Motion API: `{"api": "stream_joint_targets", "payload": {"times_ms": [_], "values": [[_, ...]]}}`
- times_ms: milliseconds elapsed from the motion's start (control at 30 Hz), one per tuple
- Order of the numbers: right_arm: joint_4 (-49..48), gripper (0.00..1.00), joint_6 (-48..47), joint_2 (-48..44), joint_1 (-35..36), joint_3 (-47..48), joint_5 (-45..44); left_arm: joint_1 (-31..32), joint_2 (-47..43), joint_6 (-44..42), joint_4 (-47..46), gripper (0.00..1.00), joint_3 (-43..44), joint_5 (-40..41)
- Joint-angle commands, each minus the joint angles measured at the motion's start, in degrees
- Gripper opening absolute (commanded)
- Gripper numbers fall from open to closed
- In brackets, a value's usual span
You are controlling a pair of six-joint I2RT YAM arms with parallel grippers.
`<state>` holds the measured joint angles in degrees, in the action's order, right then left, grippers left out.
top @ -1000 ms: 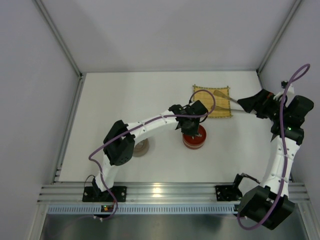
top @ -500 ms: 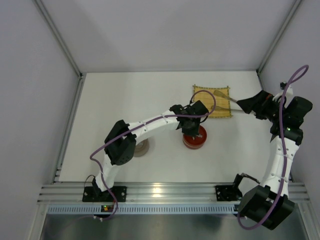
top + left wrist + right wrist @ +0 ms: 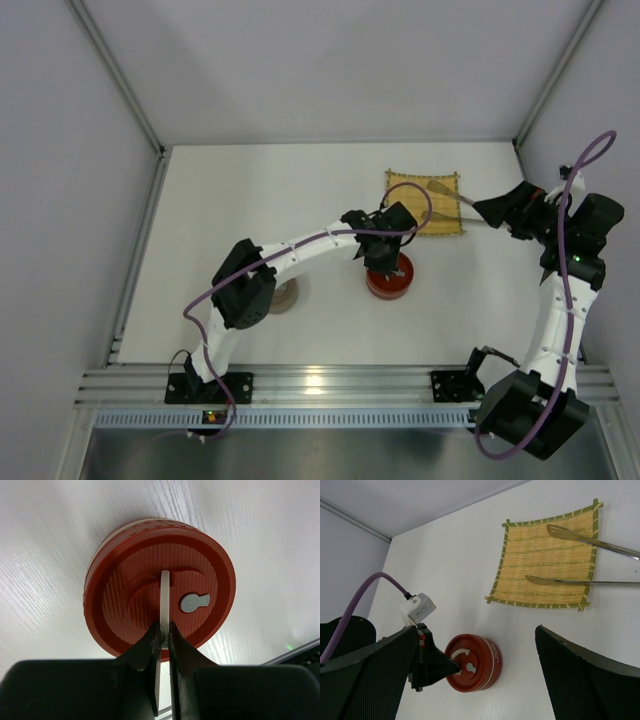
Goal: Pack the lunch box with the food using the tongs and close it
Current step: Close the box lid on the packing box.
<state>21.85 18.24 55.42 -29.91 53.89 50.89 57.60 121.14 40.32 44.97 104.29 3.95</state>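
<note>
My left gripper will next pull the lunch box (image 3: 392, 282) back toward the pale round thing. It will let go of the white handle over the tabletop beside that thing, because that spot is empty.
The red round lunch box (image 3: 392, 282) stands mid-table with its ribbed red lid (image 3: 131, 611) on. My left gripper (image 3: 165, 631) is shut on the thin white upright handle (image 3: 164, 587) at the lid's centre, seen from the right wrist view as black fingers over the lunch box (image 3: 479, 664). The silver tongs (image 3: 580, 581) lie with their flattened tips on the yellow mat (image 3: 540, 560). Over the tongs' joined end, just right of the mat, my right gripper (image 3: 492, 208) hangs open. No food is in view.
The yellow woven mat (image 3: 424, 203) lies behind the lunch box at the back right. A pale round thing (image 3: 284, 296) sits partly hidden under the left arm's elbow. Grey walls close the table at the back and on both sides.
The left arm's elbow has drifted slightly to the right while its gripper stays on the lid handle. The right arm has drifted slightly to the left, and the tongs have not moved.
</note>
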Motion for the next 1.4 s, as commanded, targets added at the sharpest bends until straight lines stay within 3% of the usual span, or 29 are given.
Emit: {"api": "stream_joint_targets", "payload": {"times_ms": [0, 367, 667, 933, 1367], "values": [[-3.39, 1.0, 0.04, -1.01, -1.03, 0.08, 0.96, -0.47, 0.85, -0.76, -0.32, 0.0, 1.36, -1.31], [-3.21, 0.99, -0.4, -0.93, -1.03, 0.16, 1.66, -0.91, -0.91, -9.11, -1.47, 0.0, -2.42, -6.32], [-1.72, 0.99, -2.24, -0.31, -1.03, 0.69, 3.07, -2.32, -0.91, -31.84, 2.83, 0.0, -5.5, -18.88], [0.39, 0.99, -4.53, 0.39, -1.03, 1.31, 4.21, -2.32, 0.41, -48.47, 11.36, 0.0, -7.34, -15.46], [2.41, 0.99, -7.69, 1.18, -1.03, 1.39, 5.53, -2.23, -5.12, -79.04, 12.25, 0.0, -23.42, -9.67]]}}
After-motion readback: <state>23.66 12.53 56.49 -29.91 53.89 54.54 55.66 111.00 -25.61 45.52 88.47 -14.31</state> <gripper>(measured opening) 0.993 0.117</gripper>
